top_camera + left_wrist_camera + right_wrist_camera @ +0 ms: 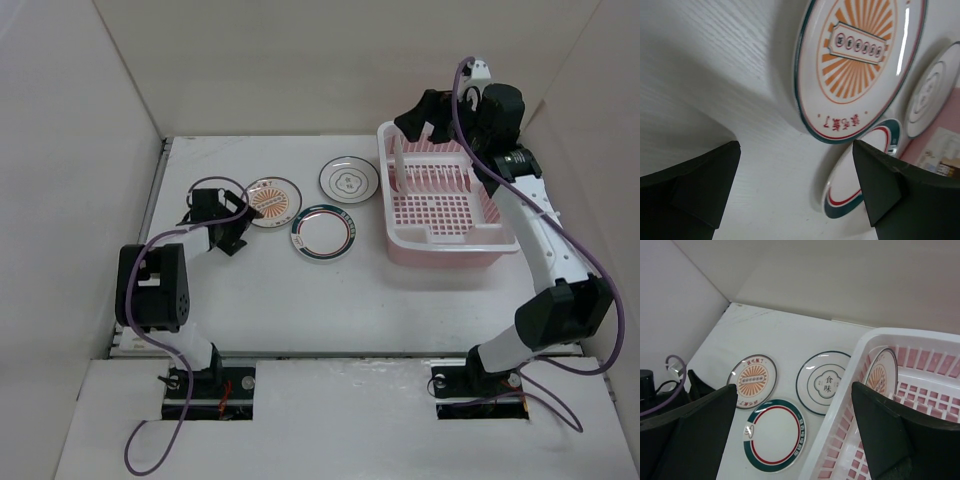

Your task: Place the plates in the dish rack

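Note:
The sunburst plate's nearest rim (pixel 258 223) (pixel 810 128) is still beyond my left gripper's fingers. My left gripper should first slide outward, low over the table, to have its fingers on both sides of that rim.
Three plates lie flat on the white table. An orange sunburst plate (pixel 272 200) (pixel 860 65) (pixel 754 377) is on the left, a grey flower plate (pixel 348 179) (pixel 824 382) behind it and a green-rimmed plate (pixel 324 232) (pixel 860 185) (pixel 774 441) in front. A second sunburst plate (pixel 398 165) (pixel 880 372) stands upright at the left end of the pink dish rack (pixel 450 240) (pixel 875 337). My left gripper (pixel 238 218) (pixel 796 145) is open and empty, low over the table just left of the sunburst plate. My right gripper (pixel 420 122) (pixel 794 387) is open and empty above the rack's far left corner.
White walls close in the table on the left, back and right. The rack's divider prongs (pixel 435 180) run along its middle. The flower plate (pixel 932 95) and a bit of pink rack (pixel 940 150) show at the right of the left wrist view.

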Controlling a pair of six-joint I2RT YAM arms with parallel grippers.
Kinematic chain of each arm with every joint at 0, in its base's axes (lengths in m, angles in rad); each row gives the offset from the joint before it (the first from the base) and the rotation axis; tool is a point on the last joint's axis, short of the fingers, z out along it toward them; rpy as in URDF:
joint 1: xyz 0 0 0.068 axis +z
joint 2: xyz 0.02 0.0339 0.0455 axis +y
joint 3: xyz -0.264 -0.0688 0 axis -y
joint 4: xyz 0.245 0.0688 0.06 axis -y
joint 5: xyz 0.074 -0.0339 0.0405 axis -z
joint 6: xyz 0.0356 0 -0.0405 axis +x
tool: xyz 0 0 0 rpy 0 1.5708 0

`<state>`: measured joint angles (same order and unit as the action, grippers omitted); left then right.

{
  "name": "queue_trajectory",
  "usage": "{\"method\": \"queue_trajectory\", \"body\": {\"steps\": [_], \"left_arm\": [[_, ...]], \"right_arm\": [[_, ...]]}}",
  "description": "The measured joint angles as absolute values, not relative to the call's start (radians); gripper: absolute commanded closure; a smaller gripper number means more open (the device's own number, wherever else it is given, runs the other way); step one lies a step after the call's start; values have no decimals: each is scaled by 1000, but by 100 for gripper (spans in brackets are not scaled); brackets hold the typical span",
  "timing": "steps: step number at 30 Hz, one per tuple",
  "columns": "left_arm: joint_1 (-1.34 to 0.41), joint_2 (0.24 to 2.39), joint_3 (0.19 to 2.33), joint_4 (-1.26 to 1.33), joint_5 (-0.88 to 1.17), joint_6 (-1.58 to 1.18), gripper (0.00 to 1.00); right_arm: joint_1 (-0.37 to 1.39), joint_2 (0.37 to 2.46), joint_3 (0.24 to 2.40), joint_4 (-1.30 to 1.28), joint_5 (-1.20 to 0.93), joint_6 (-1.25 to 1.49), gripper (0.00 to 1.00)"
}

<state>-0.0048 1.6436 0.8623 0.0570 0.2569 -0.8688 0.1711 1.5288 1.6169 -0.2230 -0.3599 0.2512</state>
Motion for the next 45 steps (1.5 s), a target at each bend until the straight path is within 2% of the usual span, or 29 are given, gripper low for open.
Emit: {"method": "queue_trajectory", "body": {"steps": [8,12,14,16,18,20,23,33,38,42,45], "left_arm": [[-1,1706,827,291,261,-971,15],[8,1766,879,315,263,-1004,23],[9,1808,936,300,259,-1012,29],[9,1844,985,273,253,-1023,39],[9,1868,1016,244,239,-1032,43],[9,1877,1036,217,234,-1039,56],[9,1896,1055,172,212,-1049,100],[9,1942,1147,106,204,-1052,100],[9,1905,1164,23,164,-1018,100],[8,1863,1282,-159,114,-977,100],[7,1858,1464,-351,75,-953,100]], "right_arm": [[171,1524,1617,-215,-417,252,0],[171,1504,1617,-215,-430,252,0],[171,1494,1617,-215,-431,252,0],[171,1482,1617,-215,-430,251,0],[171,1473,1617,-213,-430,251,0],[171,1466,1617,-211,-430,250,0],[171,1460,1621,-210,-426,246,0],[171,1470,1690,-218,-415,231,0],[188,1541,1723,-244,-400,146,0],[310,1612,1734,-318,-306,-33,0],[472,1654,1734,-362,-214,-203,0]]}}
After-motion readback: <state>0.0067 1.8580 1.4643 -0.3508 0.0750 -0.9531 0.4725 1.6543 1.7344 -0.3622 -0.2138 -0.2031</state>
